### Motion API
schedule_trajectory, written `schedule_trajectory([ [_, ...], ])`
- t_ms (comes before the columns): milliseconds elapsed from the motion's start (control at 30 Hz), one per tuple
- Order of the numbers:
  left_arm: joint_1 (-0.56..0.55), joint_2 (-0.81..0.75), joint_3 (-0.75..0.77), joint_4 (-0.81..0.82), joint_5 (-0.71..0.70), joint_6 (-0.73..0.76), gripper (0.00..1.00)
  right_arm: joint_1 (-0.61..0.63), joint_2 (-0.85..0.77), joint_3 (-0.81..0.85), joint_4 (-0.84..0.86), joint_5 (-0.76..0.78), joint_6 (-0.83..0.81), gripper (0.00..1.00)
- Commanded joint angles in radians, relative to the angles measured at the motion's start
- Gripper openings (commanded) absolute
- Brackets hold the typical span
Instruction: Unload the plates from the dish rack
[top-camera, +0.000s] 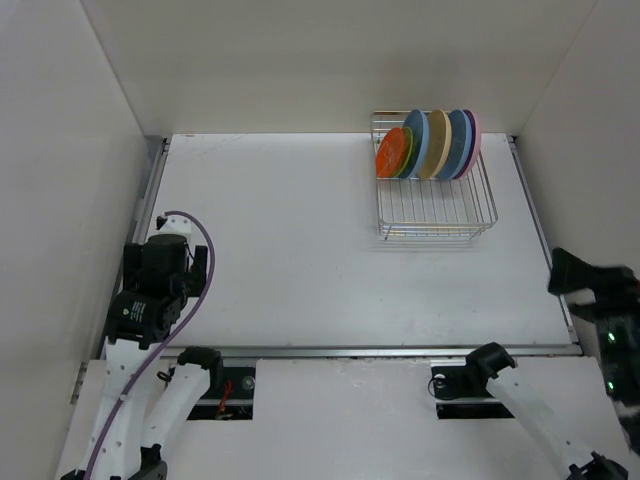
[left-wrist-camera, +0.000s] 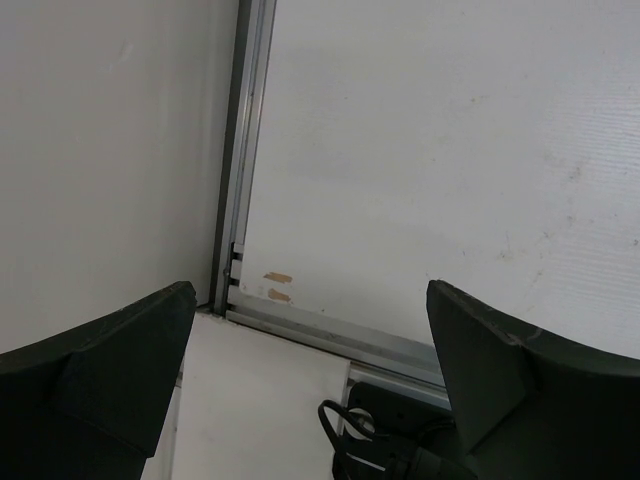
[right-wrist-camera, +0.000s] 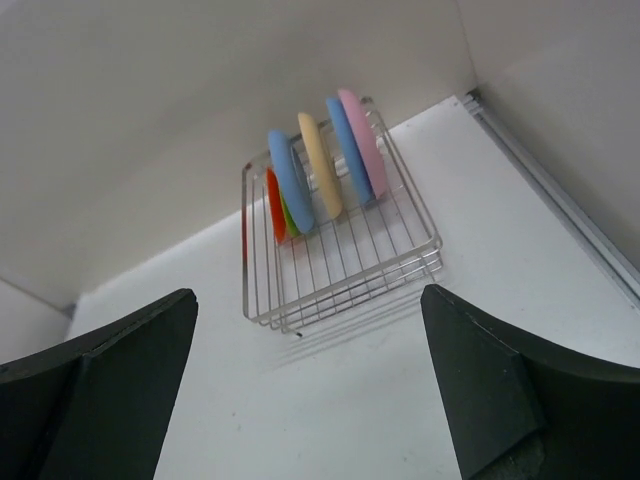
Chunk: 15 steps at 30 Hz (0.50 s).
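The orange plate's rim (top-camera: 400, 146) (right-wrist-camera: 272, 190) is at the end of the row, outward of my right gripper and to its left in the top view. My right gripper should reach that way next, down onto it.
The dish rack (top-camera: 436, 232) is a silver wire basket at the far right of the table, also in the right wrist view as the rack (right-wrist-camera: 340, 275). Several plates stand on edge in its far half: orange (top-camera: 390, 153), lime green (top-camera: 407, 152), light blue (top-camera: 416, 142), tan (top-camera: 437, 143), darker blue (top-camera: 458, 143) and pink (top-camera: 472, 140). My right gripper (right-wrist-camera: 310, 292) is open and empty, well short of the rack and pointed at it. My left gripper (left-wrist-camera: 310, 288) is open and empty above the table's near left corner, far from the rack.
White walls close in the table on the left, back and right. A metal rail (top-camera: 370, 351) runs along the near edge, and another rail (left-wrist-camera: 238, 190) along the left side. A purple cable (top-camera: 190, 270) loops by the left arm. The rack's near half holds nothing.
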Motion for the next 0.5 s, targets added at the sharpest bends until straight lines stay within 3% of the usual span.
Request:
schedule_trajectory([
  [0, 0.006, 0.016, -0.003, 0.026, 0.005, -0.005, 1.0, 0.008, 0.284, -0.035, 0.153, -0.133, -0.091, 0.99],
  [100, 0.015, 0.026, -0.003, 0.026, 0.014, -0.005, 1.0, 0.008, 0.531, -0.013, 0.247, -0.123, -0.092, 0.99],
  [300, 0.035, 0.026, -0.013, 0.017, 0.033, 0.004, 1.0, 0.008, 0.9, 0.117, 0.499, -0.164, -0.208, 0.54],
  [467, 0.055, 0.026, -0.035, 0.017, 0.042, 0.013, 1.0, 0.008, 1.311, 0.368, 0.58, -0.186, -0.239, 0.51],
])
